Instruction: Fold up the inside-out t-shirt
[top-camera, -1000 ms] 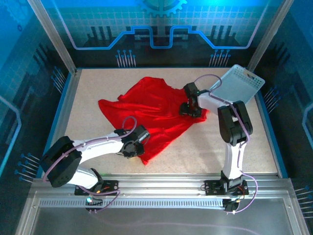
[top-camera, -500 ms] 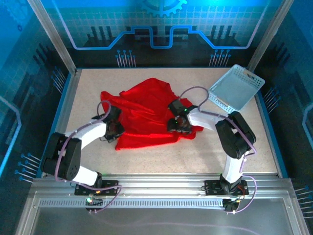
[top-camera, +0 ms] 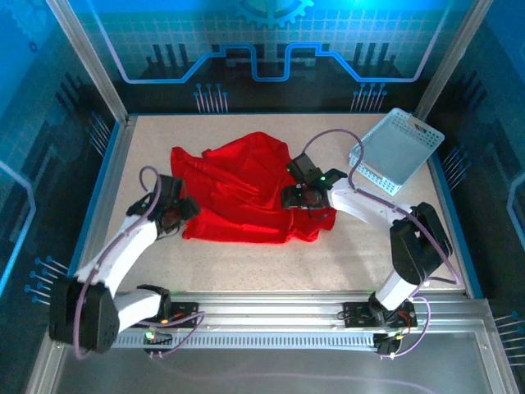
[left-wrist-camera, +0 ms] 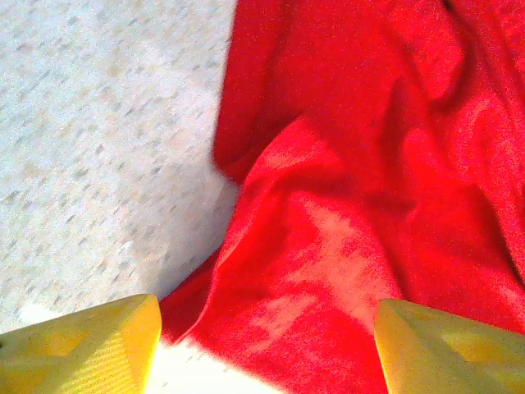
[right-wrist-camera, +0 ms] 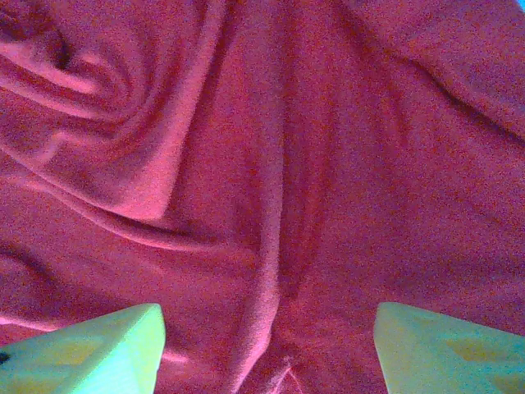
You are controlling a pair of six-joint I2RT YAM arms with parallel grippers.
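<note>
I should next lower my left gripper's open fingers backward and close them where the near hem ends, as the shirt's near corner (top-camera: 188,235) (left-wrist-camera: 175,327) lies below and slightly back.
The inside-out t-shirt (top-camera: 246,193) is a bright red cloth lying crumpled and partly doubled over in the middle of the table. My left gripper (top-camera: 182,213) sits at the shirt's left edge. In the left wrist view it (left-wrist-camera: 267,353) is open, its yellow fingers (left-wrist-camera: 82,345) wide apart over the red hem (left-wrist-camera: 328,246) and a strip of table, gripping nothing. My right gripper (top-camera: 298,197) hovers over the shirt's right part. In the right wrist view it (right-wrist-camera: 267,353) is open above wrinkled cloth (right-wrist-camera: 271,164), with nothing between the fingers.
A light blue mesh basket (top-camera: 398,150) stands tilted at the back right corner, close behind the right arm. The speckled tabletop (top-camera: 353,254) is bare in front of the shirt. Blue walls and metal posts ring the table.
My left gripper carried the shirt's front corner leftward and back, then opened and let go. The shirt's front edge went from pointed to nearly straight. My right gripper shifted left over the cloth.
</note>
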